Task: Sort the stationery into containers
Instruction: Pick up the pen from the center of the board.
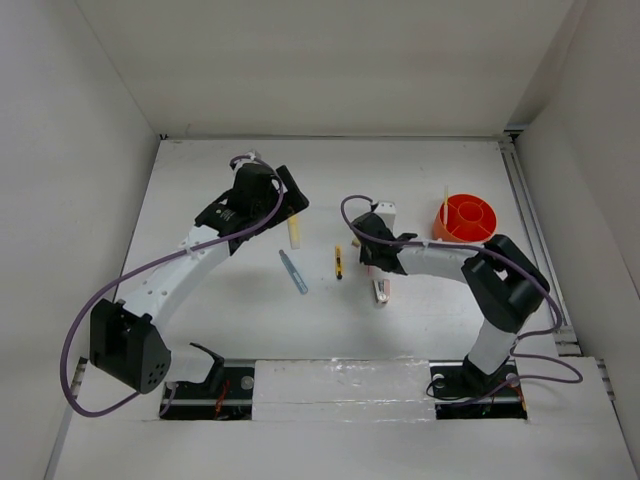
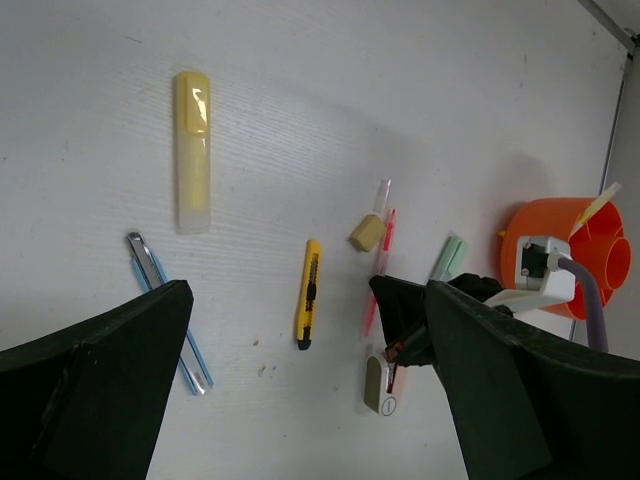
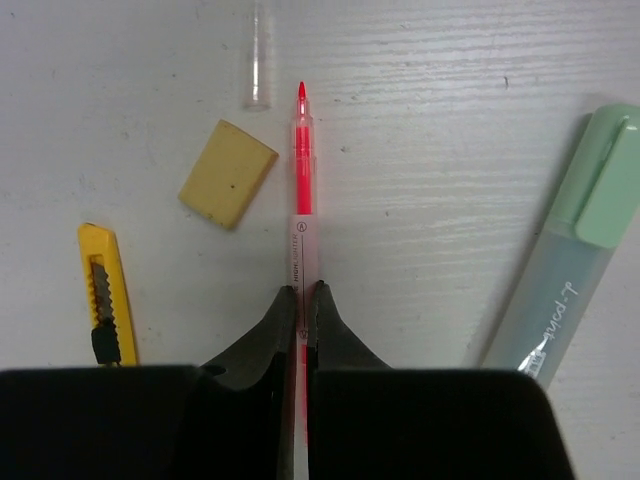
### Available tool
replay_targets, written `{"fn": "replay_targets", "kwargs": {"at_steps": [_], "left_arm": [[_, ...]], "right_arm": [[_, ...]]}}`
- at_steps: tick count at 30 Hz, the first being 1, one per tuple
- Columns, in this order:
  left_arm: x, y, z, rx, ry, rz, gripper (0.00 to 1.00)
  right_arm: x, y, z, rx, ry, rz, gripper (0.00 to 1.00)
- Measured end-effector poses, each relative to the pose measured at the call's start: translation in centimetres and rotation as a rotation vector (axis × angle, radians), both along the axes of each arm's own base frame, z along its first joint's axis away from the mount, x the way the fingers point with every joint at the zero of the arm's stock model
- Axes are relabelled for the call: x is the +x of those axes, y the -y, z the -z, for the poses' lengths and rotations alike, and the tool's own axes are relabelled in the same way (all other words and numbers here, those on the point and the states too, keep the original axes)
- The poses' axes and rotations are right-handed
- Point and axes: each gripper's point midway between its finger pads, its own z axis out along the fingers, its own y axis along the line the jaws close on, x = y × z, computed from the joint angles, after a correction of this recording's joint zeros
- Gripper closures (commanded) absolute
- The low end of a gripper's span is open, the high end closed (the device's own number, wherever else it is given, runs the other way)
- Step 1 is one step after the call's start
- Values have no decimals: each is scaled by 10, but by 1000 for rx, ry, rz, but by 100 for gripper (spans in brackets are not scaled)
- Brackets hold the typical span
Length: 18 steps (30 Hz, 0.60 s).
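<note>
The clear cap comes between the empty fingers of my left gripper next, as the gripper goes right in the top view and down.
My right gripper (image 3: 303, 292) is shut on the red pen (image 3: 302, 180), which lies flat on the table with its tip pointing away. The tan eraser (image 3: 228, 173) sits just left of it, the pale green marker (image 3: 560, 270) to its right. The yellow-black cutter (image 2: 309, 293), blue pen (image 2: 170, 312) and pale yellow highlighter (image 2: 192, 150) lie further left. A grey-pink piece (image 2: 382, 384) rests beside the right gripper's fingers. My left gripper (image 1: 285, 205) hovers open above the table, holding nothing. The orange tub (image 1: 466, 218) stands at the right.
A thin pale yellow stick (image 1: 445, 205) stands in the tub's left compartment. A clear cap (image 3: 260, 55) lies beyond the eraser. White walls close in the table on the left, back and right, with a rail (image 1: 530, 215) along the right edge.
</note>
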Motion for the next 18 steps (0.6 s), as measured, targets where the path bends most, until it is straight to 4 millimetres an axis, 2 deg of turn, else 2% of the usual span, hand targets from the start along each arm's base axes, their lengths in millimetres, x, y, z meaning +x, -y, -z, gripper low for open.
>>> {"fn": "replay_targets", "kwargs": {"at_steps": [4,7,9,13,18], "left_arm": [[3,4,7,2,-19,8,0],[10,8,13,8,-37,11,0],[15,12,18,13,-53,12,0],[31,22,23,10,-73,18,0],[68,55,27,25,-99,61,0]], "right_arm": [[-5,8,-5,-1,-1,19,100],[-5,15,-21,10,21,34,100],[-3,18,-41,31,63,47,100],[-2,28,-93,84,179,63,100],[-9,49,-157,117,329,86,100]]}}
